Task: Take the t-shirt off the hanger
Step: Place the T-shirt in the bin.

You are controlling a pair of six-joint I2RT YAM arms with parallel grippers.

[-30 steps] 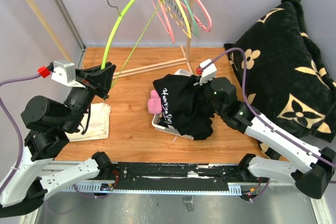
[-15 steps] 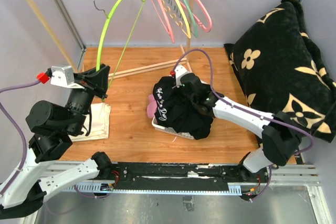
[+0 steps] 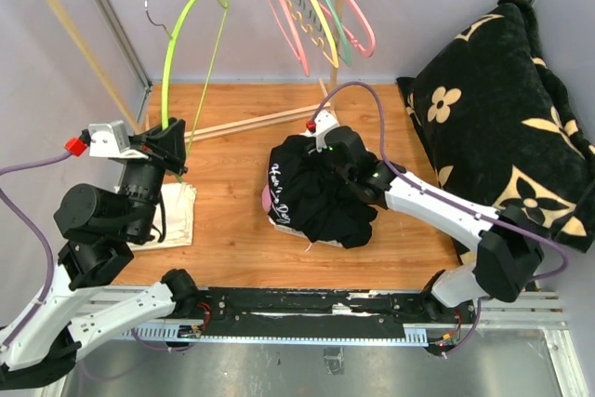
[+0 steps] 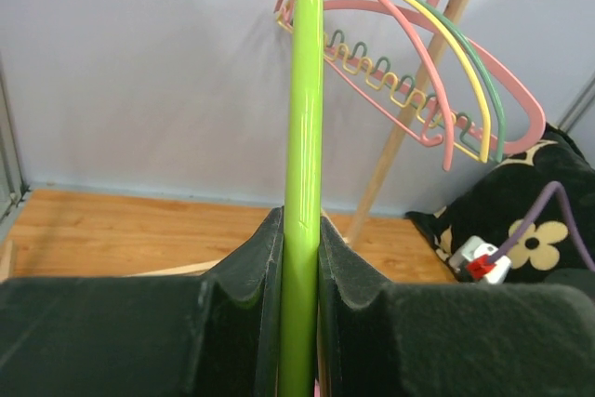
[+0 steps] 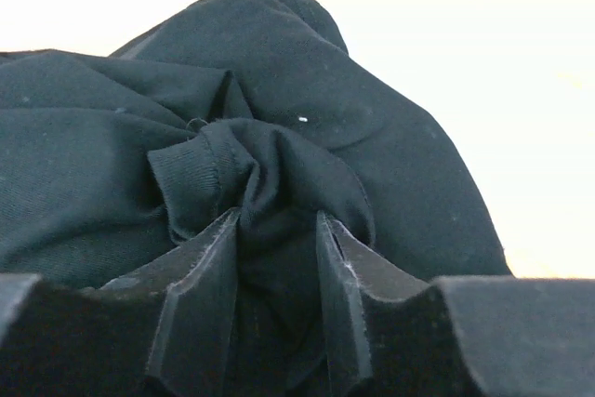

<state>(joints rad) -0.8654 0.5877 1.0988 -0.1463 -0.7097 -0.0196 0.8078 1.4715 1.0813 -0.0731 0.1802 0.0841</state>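
The left gripper carries the bare hanger outward next, hooks it on the bar's empty part there and releases it. The t-shirt (image 3: 311, 197) is already off.
My left gripper (image 3: 175, 141) is shut on the bare lime-green hanger (image 3: 167, 53), which rises up to its hook near the rail. In the left wrist view the green bar (image 4: 302, 137) runs straight up between the closed fingers of that gripper (image 4: 299, 230). The black t-shirt (image 3: 311, 197) lies crumpled in a heap at the table's middle, off the hanger. My right gripper (image 3: 325, 151) rests on top of the heap. In the right wrist view its jaws (image 5: 277, 220) stand parted, with a bunched fold of the t-shirt (image 5: 279, 99) lying between them.
Pink, yellow and green hangers (image 3: 316, 6) hang on the wooden rack at the back. A black flowered blanket (image 3: 511, 118) fills the right side. A folded white cloth (image 3: 172, 216) lies left. A white basket edge (image 3: 276, 221) and something pink (image 3: 267, 197) peek from under the shirt.
The left arm has swung the green hanger leftward and more upright. The right gripper moved from the heap's right side onto its top, and its jaws have parted.
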